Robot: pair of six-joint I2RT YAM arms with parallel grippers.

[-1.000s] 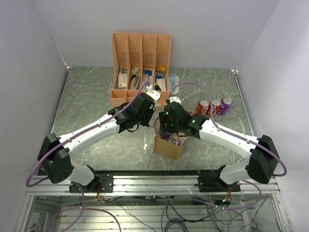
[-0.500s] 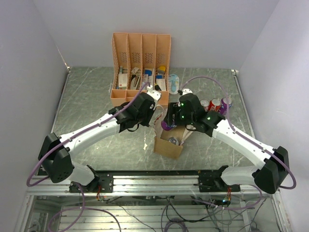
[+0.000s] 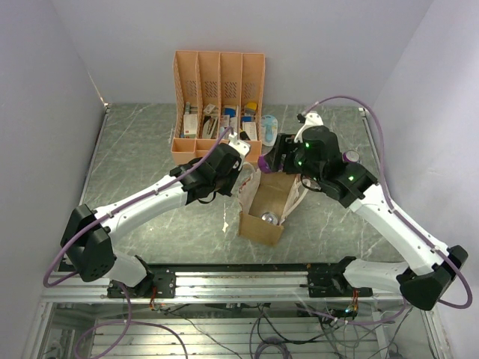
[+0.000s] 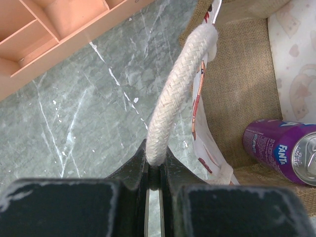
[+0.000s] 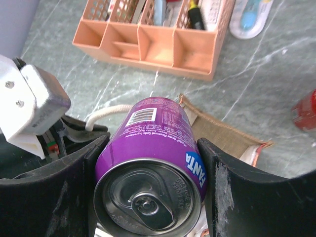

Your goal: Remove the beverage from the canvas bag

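I need to move my right gripper to the right in the top view next, then down to release, because the tabletop past the standing can [image 3: 365, 159] is that way, below it.
The tan canvas bag [image 3: 263, 224] stands open at the table's near middle. My left gripper [image 3: 236, 169] is shut on its whitish rope handle [image 4: 174, 94] and holds that side up. My right gripper [image 3: 274, 160] is shut on a purple Fanta can [image 5: 153, 148], held above the bag's far rim, clear of the opening. The can shows as a purple edge in the top view [image 3: 264, 161]. A second purple Fanta can [image 4: 284, 153] lies inside the bag, its silver top visible from above [image 3: 268, 218]. The bag's canvas wall [image 5: 217, 133] shows just beyond the held can.
A salmon-pink slotted organizer [image 3: 218, 105] with small items stands behind the bag. A white-and-blue packet [image 3: 269, 126] lies to its right. A purple can [image 3: 350, 157] stands on the table behind my right arm; a red can [image 5: 305, 111] shows at the right wrist view's edge.
My right gripper has risen out of the bag with the purple can and moved back and to the right. My left gripper has kept its hold on the handle.
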